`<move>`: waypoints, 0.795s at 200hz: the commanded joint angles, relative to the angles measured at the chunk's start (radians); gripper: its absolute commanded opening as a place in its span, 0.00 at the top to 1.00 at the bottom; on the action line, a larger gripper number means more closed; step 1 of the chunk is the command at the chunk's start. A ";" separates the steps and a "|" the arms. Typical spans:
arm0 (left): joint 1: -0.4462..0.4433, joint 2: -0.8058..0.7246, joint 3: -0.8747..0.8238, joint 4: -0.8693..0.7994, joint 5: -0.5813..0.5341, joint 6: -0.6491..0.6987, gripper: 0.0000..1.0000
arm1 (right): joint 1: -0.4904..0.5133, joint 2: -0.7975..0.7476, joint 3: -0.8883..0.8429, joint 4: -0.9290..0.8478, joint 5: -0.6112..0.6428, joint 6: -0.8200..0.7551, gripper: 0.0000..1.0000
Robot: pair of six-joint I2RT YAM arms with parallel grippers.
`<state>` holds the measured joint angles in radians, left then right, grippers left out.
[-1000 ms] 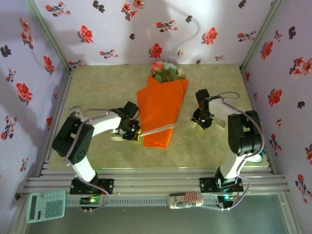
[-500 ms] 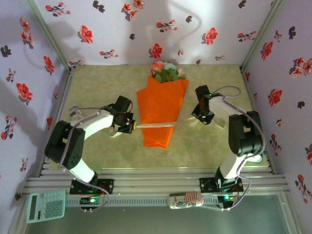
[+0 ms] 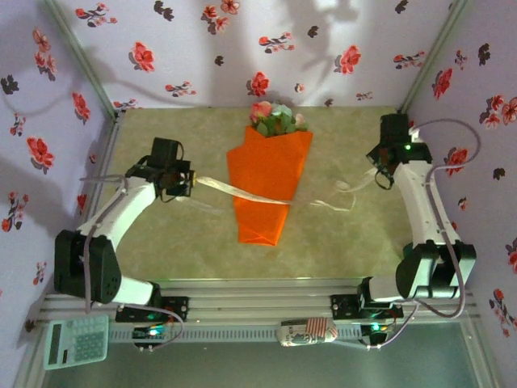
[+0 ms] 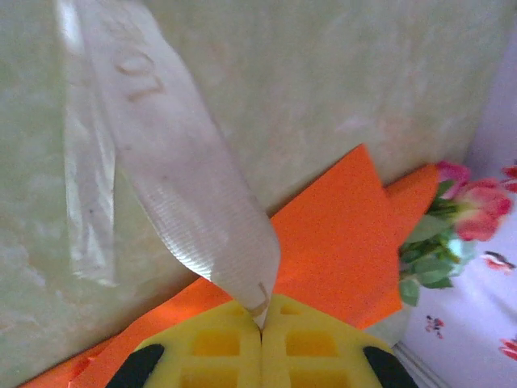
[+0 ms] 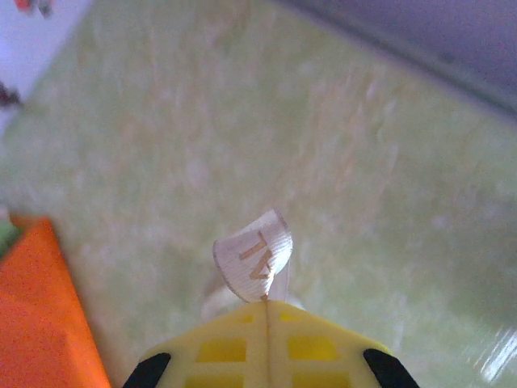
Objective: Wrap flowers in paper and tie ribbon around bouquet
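My left gripper moves toward the bare table by the side (image 3: 133, 149), which lies behind it, next and releases the ribbon's end, since the ribbon (image 3: 242, 192) already crosses the cone.
The bouquet (image 3: 266, 182) lies mid-table, an orange paper (image 4: 339, 234) cone with the flowers (image 3: 276, 118) at its far, wide end. The sheer whitish ribbon (image 3: 242, 192) runs across the cone's middle. My left gripper (image 3: 187, 179) is shut on the ribbon's left end (image 4: 194, 210), left of the cone. My right gripper (image 3: 376, 171) is shut on the right end (image 5: 254, 263), near the right wall. Right of the cone the ribbon sags in a loose loop (image 3: 339, 194) over the table. The pink and green blooms (image 4: 456, 226) appear at the right in the left wrist view.
Flower-printed walls (image 3: 242, 48) close in the pale green table (image 3: 161, 242) on three sides. A calculator (image 3: 74, 342) and a small patterned object (image 3: 307, 331) lie on the near rail, in front of the arm bases.
Both grippers closed on the ribbon's ends and drew apart, the left toward the left wall, the right toward the far right. The ribbon now stretches across the cone higher up.
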<state>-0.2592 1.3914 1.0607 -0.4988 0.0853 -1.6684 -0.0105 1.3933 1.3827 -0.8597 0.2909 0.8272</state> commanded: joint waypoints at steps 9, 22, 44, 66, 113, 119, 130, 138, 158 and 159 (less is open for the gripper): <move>0.046 -0.082 0.031 -0.105 -0.084 0.080 1.00 | -0.050 0.006 0.133 -0.077 0.144 -0.039 1.00; 0.063 -0.092 0.040 -0.131 -0.085 0.102 1.00 | -0.055 0.015 0.171 -0.064 0.136 -0.064 1.00; 0.074 -0.090 0.044 -0.184 -0.088 0.127 1.00 | -0.054 0.071 0.196 -0.060 -0.003 -0.059 1.00; 0.075 -0.072 0.057 -0.255 -0.120 0.174 1.00 | -0.042 0.150 0.154 -0.054 -0.179 -0.026 1.00; 0.060 -0.007 0.078 -0.352 -0.109 0.245 0.81 | -0.002 0.174 -0.001 -0.005 -0.304 0.021 1.00; 0.054 -0.013 0.069 -0.353 -0.109 0.239 0.74 | 0.002 0.171 -0.013 -0.003 -0.311 0.020 1.00; 0.036 -0.014 0.067 -0.371 -0.114 0.224 0.58 | 0.008 0.164 -0.029 -0.001 -0.321 0.017 0.99; 0.019 -0.012 0.070 -0.383 -0.108 0.218 0.51 | 0.011 0.163 -0.034 -0.006 -0.327 0.012 0.83; -0.039 -0.021 0.104 -0.435 -0.115 0.190 0.43 | 0.017 0.156 -0.023 -0.047 -0.309 -0.002 0.57; -0.042 -0.022 0.105 -0.440 -0.116 0.187 0.43 | 0.017 0.154 -0.023 -0.048 -0.308 -0.004 0.56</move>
<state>-0.2413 1.3792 1.1316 -0.8307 -0.0082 -1.4593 -0.0032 1.5856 1.3548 -0.8661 -0.0059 0.8280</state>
